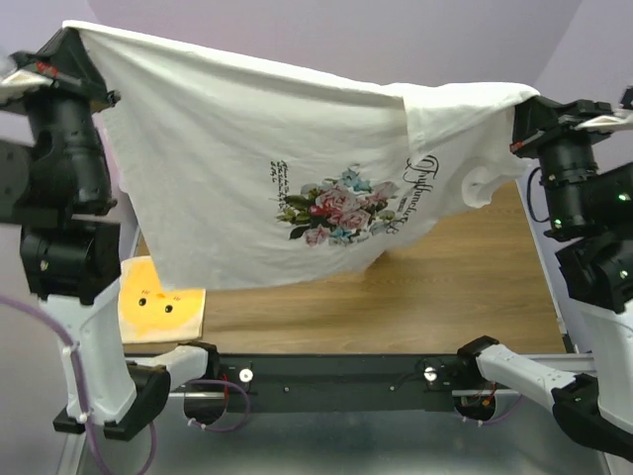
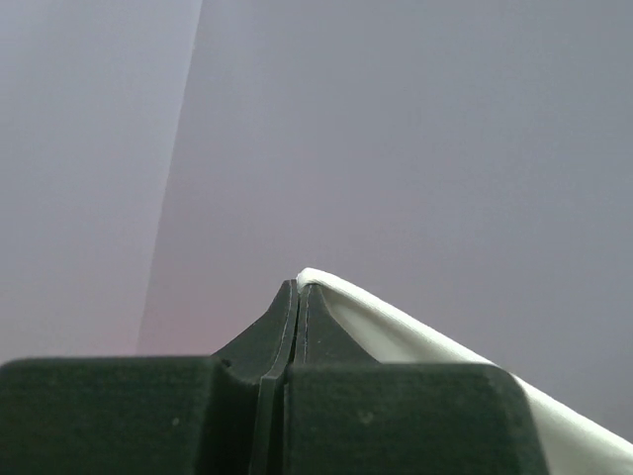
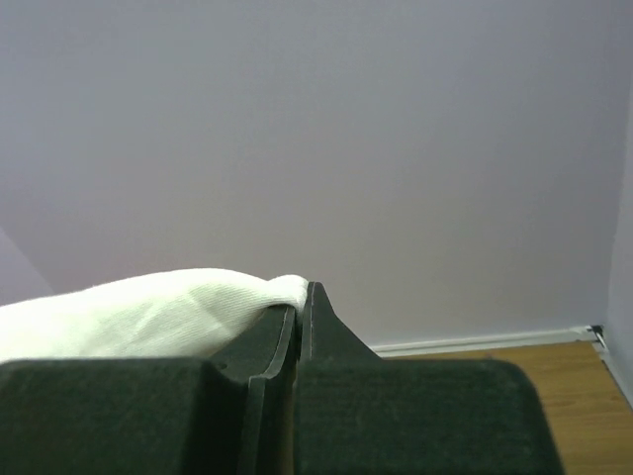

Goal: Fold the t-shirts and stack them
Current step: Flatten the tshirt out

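Observation:
The white t-shirt (image 1: 237,158) hangs spread above bare table, so my right gripper needs to lower outward next, tilt its fingers down and release the bunched end there.
A white t-shirt (image 1: 237,158) with a pink-green floral print and dark script lettering hangs spread out in the air above the wooden table (image 1: 435,287). My left gripper (image 1: 71,38) is shut on its upper left corner, and the cloth edge (image 2: 396,332) runs off to the right in the left wrist view. My right gripper (image 1: 524,114) is shut on the upper right end, where the cloth (image 3: 168,312) bunches to the left of the fingers. The shirt's lower edge hangs above the table. No salmon-pink or red t-shirts are in view.
A yellow-orange cloth item (image 1: 161,302) with small dark dots lies at the table's near left corner, partly behind the left arm. The arms' black base rail (image 1: 336,381) runs along the near edge. A lilac wall stands behind.

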Controlling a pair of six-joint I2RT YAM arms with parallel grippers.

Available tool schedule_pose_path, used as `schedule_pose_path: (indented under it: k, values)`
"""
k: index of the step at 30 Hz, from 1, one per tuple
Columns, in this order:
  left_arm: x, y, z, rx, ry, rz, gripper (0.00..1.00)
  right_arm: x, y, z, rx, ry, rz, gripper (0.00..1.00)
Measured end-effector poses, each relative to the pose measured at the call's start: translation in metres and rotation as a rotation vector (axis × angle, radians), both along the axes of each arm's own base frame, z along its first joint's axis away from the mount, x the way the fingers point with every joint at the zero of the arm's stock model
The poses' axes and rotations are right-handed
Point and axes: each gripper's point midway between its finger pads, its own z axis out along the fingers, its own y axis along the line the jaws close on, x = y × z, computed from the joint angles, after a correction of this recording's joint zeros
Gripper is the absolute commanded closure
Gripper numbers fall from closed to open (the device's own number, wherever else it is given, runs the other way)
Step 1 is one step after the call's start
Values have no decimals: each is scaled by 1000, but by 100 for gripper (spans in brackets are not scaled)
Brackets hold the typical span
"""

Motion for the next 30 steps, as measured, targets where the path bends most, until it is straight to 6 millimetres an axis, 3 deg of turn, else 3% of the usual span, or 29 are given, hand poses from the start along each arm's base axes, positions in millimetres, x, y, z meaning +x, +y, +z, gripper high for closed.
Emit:
schedule_pose_path:
  k: [1, 3, 4, 5, 8, 9, 10, 11, 12, 13, 15, 16, 17, 18, 21, 24, 25, 26, 28, 30]
  values:
    - [9, -1, -1, 0, 6, -1, 100, 8, 0, -6, 2, 13, -17, 99]
    - [45, -9, -12, 5, 51, -18, 100, 30, -1, -23, 11, 54, -76, 99]
    - [75, -15, -26, 10, 96, -34, 100, 44, -1, -36, 15, 82, -114, 99]
    - [105, -23, -45, 15, 151, -54, 100, 56, -1, -49, 12, 113, -145, 99]
    - [196, -44, -127, 26, 356, -110, 100, 116, 7, -130, -39, 291, -266, 99]
    - [231, -53, -172, 26, 458, -130, 100, 139, 11, -171, -72, 377, -298, 99]
    - [253, -58, -205, 25, 529, -140, 100, 150, 13, -197, -92, 430, -311, 99]
    - [282, -68, -271, 21, 671, -161, 100, 169, 18, -251, -133, 537, -330, 99]
    - [293, -72, -302, 19, 737, -169, 100, 174, 18, -276, -152, 588, -340, 99]
    - [307, -77, -359, 13, 856, -178, 100, 182, 16, -323, -187, 685, -358, 99]
    - [311, -84, -432, -1, 1015, -190, 100, 183, 9, -381, -221, 811, -386, 99]
    - [310, -89, -471, -13, 1105, -196, 100, 182, 5, -397, -228, 847, -397, 99]
    - [306, -93, -497, -23, 1167, -199, 100, 180, 0, -411, -231, 884, -412, 99]
    - [303, -97, -515, -32, 1214, -200, 100, 180, -3, -416, -228, 897, -422, 99]
    - [301, -104, -541, -55, 1277, -199, 100, 183, -21, -423, -181, 914, -468, 99]
    - [312, -110, -554, -70, 1296, -182, 100, 188, -42, -427, -126, 925, -522, 73]
    - [314, -109, -557, -72, 1299, -176, 100, 191, -51, -433, -114, 940, -545, 50]
    - [317, -109, -563, -75, 1308, -164, 100, 192, -56, -437, -104, 951, -559, 39]
    - [321, -107, -570, -76, 1320, -150, 100, 195, -65, -447, -101, 980, -584, 24]
    - [325, -107, -577, -74, 1332, -143, 100, 197, -71, -461, -105, 1017, -602, 19]
